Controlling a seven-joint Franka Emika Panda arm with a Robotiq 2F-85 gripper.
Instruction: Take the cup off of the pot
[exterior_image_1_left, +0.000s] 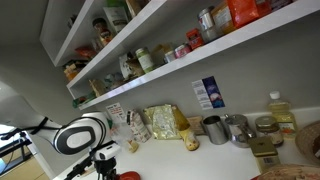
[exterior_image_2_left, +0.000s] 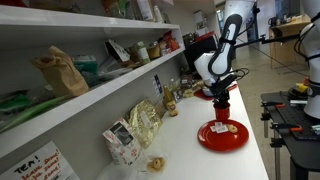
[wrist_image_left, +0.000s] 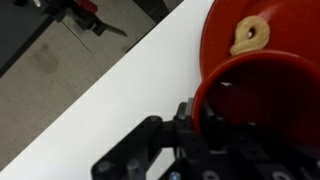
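Observation:
The cup still hangs over the plate, so my gripper will next move away from the red plate, then down to the bare white counter to release the cup.
My gripper (wrist_image_left: 195, 115) is shut on the rim of a red cup (wrist_image_left: 260, 100), with one finger outside the rim. In an exterior view the gripper (exterior_image_2_left: 222, 92) holds the cup (exterior_image_2_left: 222, 102) in the air, over the far side of a shallow red plate (exterior_image_2_left: 222, 135). In the wrist view the red plate (wrist_image_left: 225, 30) lies beneath the cup and holds a pale pretzel-shaped snack (wrist_image_left: 250, 35). In an exterior view only the white arm (exterior_image_1_left: 80, 135) and a bit of red (exterior_image_1_left: 128, 176) show at the bottom edge.
The white counter (wrist_image_left: 100, 95) ends at an edge with dark floor beyond. Snack bags (exterior_image_2_left: 145, 122) and a box (exterior_image_2_left: 120, 142) stand along the wall. Metal cups (exterior_image_1_left: 215, 128) and a bottle (exterior_image_1_left: 280, 108) stand further along. Stocked shelves (exterior_image_1_left: 150, 45) hang above.

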